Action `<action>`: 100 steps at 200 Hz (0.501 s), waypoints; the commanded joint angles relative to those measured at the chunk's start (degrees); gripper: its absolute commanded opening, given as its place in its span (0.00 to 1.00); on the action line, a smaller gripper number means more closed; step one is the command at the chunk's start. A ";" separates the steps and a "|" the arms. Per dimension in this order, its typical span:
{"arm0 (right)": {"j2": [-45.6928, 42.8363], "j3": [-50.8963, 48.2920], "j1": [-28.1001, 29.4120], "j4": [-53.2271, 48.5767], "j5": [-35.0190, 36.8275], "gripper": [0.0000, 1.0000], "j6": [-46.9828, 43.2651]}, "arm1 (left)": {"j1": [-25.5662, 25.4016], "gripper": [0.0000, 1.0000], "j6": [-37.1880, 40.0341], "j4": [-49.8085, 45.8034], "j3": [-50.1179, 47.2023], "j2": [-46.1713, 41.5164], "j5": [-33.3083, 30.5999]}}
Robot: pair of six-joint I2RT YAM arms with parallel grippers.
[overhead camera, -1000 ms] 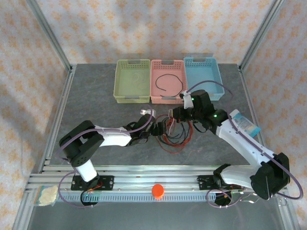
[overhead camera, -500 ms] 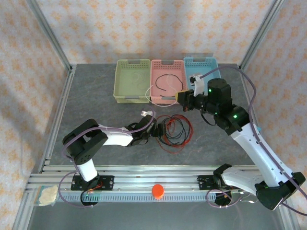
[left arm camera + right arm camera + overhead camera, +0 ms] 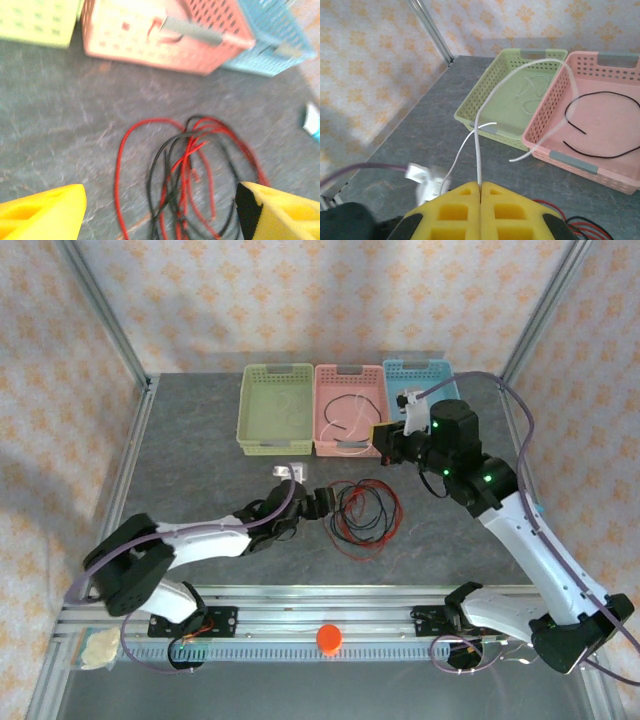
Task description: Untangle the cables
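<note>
The white cable travels outward in my right gripper across the pink basket and over the green basket's bottom for release next, since a thin white one lies there.
A tangle of red and black cables lies in loops on the grey table, and the left wrist view shows the same cables blurred. My left gripper sits open just left of the tangle, its yellow fingers wide apart on either side of the loops, holding nothing. My right gripper hovers in front of the pink basket, shut on a pale white cable that rises from the closed fingertips and arches over the basket's rim. A black cable lies in the pink basket.
A green basket with a thin white cable inside stands left of the pink one, and a blue basket stands to its right. An orange knob sits on the front rail. A white-teal packet lies right of the tangle.
My right arm has risen and swung back toward the pink basket, drawing the white cable out of the tangle. My left arm has risen a little, its gripper staying open beside the loops.
</note>
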 commanded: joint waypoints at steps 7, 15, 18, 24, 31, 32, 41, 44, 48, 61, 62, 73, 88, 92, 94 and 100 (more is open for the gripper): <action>2.24 -1.43 0.23 5.19 2.52 0.00 1.53 | -0.05 0.80 2.54 0.11 -0.86 -6.38 -5.35; 2.62 -1.99 0.30 6.84 2.82 0.00 2.71 | 0.22 0.80 2.52 -0.45 -0.74 -7.98 -6.29; 2.86 -2.11 0.32 7.41 2.97 0.00 3.07 | 0.40 0.80 2.50 -0.73 -0.71 -8.50 -6.59; 3.16 -2.56 0.32 8.55 3.18 0.00 3.77 | 0.87 0.80 2.33 -1.25 -0.60 -9.58 -6.98; 3.66 -2.84 0.32 9.57 3.33 0.00 4.51 | 1.59 0.80 2.10 -1.62 -0.72 -10.79 -7.09; 3.75 -2.84 0.32 9.63 3.36 0.00 4.58 | 1.61 0.80 2.04 -1.65 -0.75 -10.99 -7.09; 4.49 -2.92 0.45 10.61 3.52 0.00 5.16 | 2.67 0.80 1.53 -1.85 -1.22 -12.62 -7.03; 4.53 -3.00 0.49 10.97 3.55 0.00 5.44 | 2.93 0.80 1.34 -1.86 -1.40 -13.22 -7.01; 4.54 -3.06 0.56 11.48 3.62 0.00 5.66 | 3.43 0.80 1.08 -1.99 -1.79 -13.99 -6.98; 6.80 -3.05 0.76 13.11 3.64 0.00 6.41 | 5.03 0.80 0.41 -1.78 -2.73 -16.44 -6.61; 6.90 -3.03 0.76 13.29 3.64 0.00 6.45 | 5.22 0.80 0.41 -1.78 -2.85 -16.58 -6.58; 8.43 -2.80 0.91 14.99 3.42 0.00 7.14 | 6.88 0.80 0.31 -2.07 -3.47 -18.27 -6.38; 11.21 -1.81 1.49 16.73 3.12 0.00 7.68 | 9.87 0.80 0.49 -2.62 -3.67 -19.58 -5.05; 12.04 -1.51 1.62 17.29 3.03 0.00 7.87 | 10.58 0.80 0.57 -2.78 -3.74 -19.80 -4.25; 12.41 -1.35 1.70 17.55 2.96 0.00 7.94 | 11.13 0.80 0.64 -2.81 -3.68 -19.91 -3.92; 13.63 -0.81 1.88 18.14 2.86 0.00 8.32 | 12.24 0.80 0.96 -2.90 -3.62 -20.12 -2.83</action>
